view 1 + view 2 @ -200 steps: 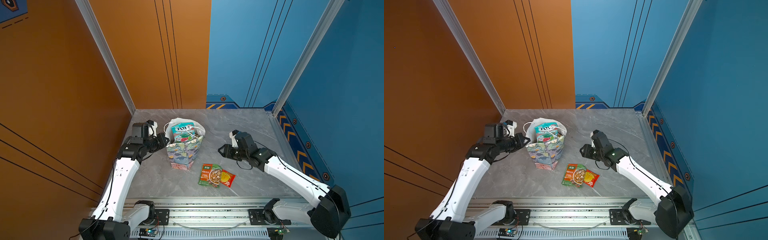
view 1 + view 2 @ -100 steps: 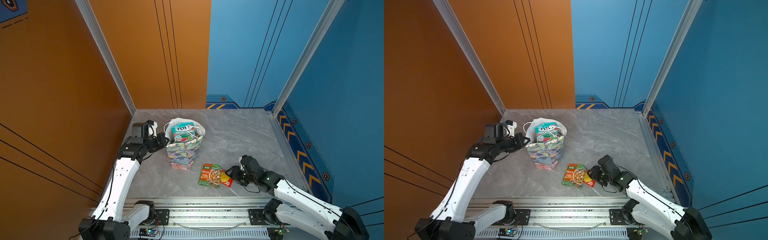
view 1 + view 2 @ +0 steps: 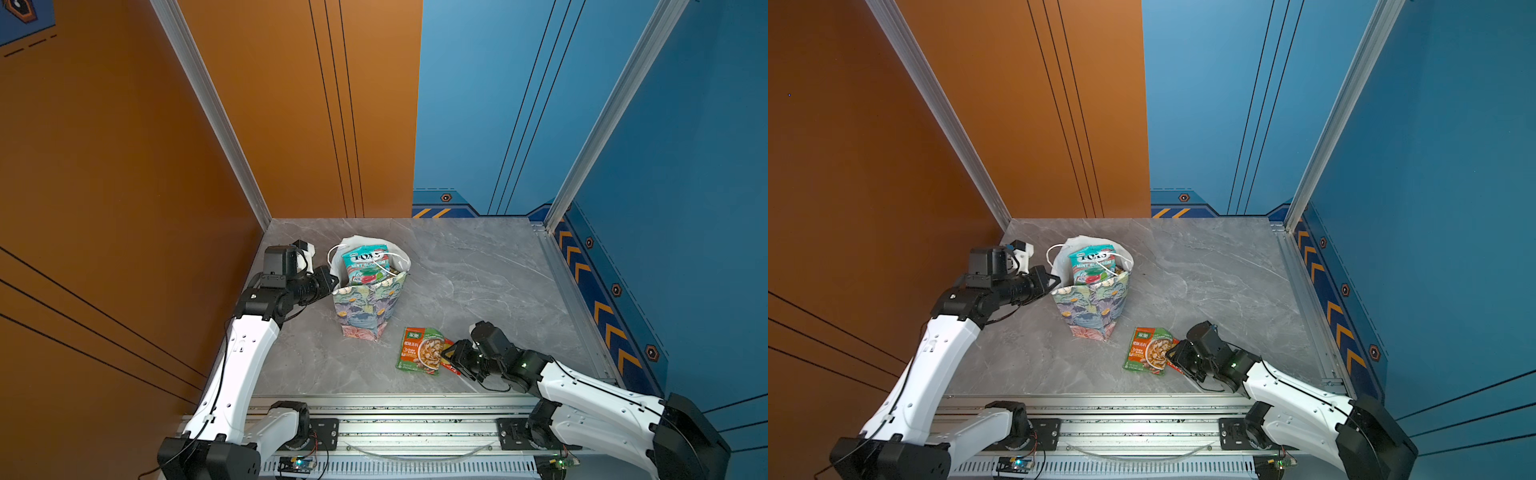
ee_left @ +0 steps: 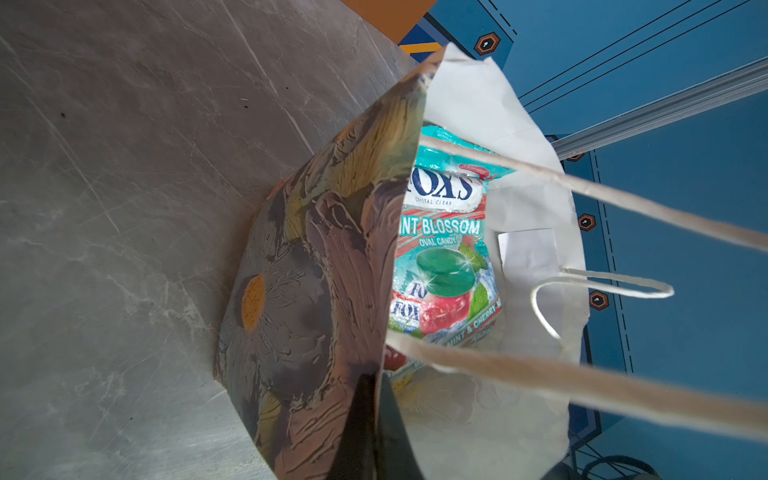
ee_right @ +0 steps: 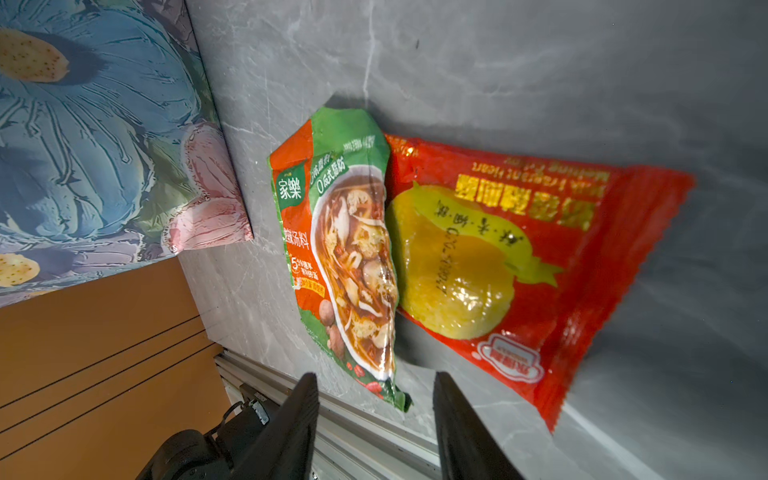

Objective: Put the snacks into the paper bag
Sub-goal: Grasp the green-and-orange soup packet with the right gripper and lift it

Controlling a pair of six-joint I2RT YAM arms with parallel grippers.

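Note:
The right gripper brings its fingers down and toward the floral paper bag (image 3: 368, 307) next, onto the green-orange sachet's overlapping edge (image 3: 439, 353), because this sachet lies atop the red one.
The floral paper bag (image 3: 368, 307) (image 3: 1090, 307) (image 5: 83, 124) stands upright at the table's middle left. My left gripper (image 3: 334, 282) (image 3: 1057, 280) (image 4: 374, 380) is shut on the rim of its side wall (image 4: 299, 291). A teal FOX'S snack packet (image 3: 365, 264) (image 3: 1092, 264) (image 4: 444, 249) sticks up inside the bag. Two snacks lie flat near the front edge, a green-orange sachet (image 3: 419, 349) (image 3: 1148, 349) (image 5: 345, 249) overlapping a red sachet (image 3: 453, 368) (image 3: 1177, 368) (image 5: 519, 257). My right gripper (image 3: 449, 355) (image 3: 1170, 355) (image 5: 376, 376) is open low over the red sachet, gripping nothing.
The metal rail (image 3: 395, 419) runs along the table's front edge, right beside the two sachets. An orange wall (image 3: 124, 208) closes the left side and a blue wall (image 3: 685, 208) the right. The bag's white cord handles (image 4: 602, 282) hang loose over its mouth.
My right arm has swung from the table's middle to the front and dropped low over the two sachets, its jaws still apart. The left arm and the bag have stayed put.

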